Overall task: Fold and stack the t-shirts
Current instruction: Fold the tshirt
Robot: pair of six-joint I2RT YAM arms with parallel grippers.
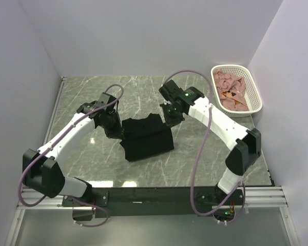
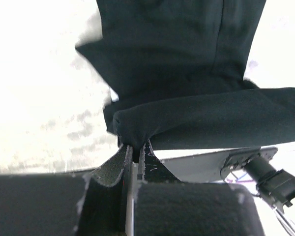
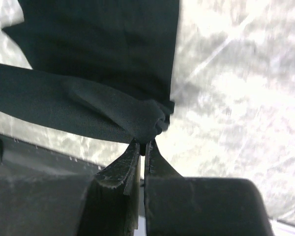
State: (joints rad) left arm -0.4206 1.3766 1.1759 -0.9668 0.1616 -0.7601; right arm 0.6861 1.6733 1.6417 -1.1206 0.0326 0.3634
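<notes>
The shirt's flat far part [image 1: 131, 124] [image 2: 120, 17] lies below and outward of my left gripper. My left gripper will move outward and down onto it to let go of the shirt's corner.
The black t-shirt [image 1: 146, 137] lies partly folded at the middle of the table, its near edge lifted between both grippers. My left gripper [image 1: 118, 134] is shut on the shirt's left corner; in the left wrist view [image 2: 135, 147] the black cloth [image 2: 187, 118] is pinched between the tips. My right gripper [image 1: 170, 119] is shut on the shirt's right corner, pinched in the right wrist view [image 3: 144, 144] with the cloth [image 3: 98, 113] stretched leftwards. Dusty pink t-shirts [image 1: 232, 91] lie heaped in the basket.
A white lattice basket [image 1: 252, 87] stands at the far right of the grey marbled table [image 1: 87, 164]. White walls close in the sides and the back. A black rail [image 1: 159, 197] runs along the near edge by the arm bases.
</notes>
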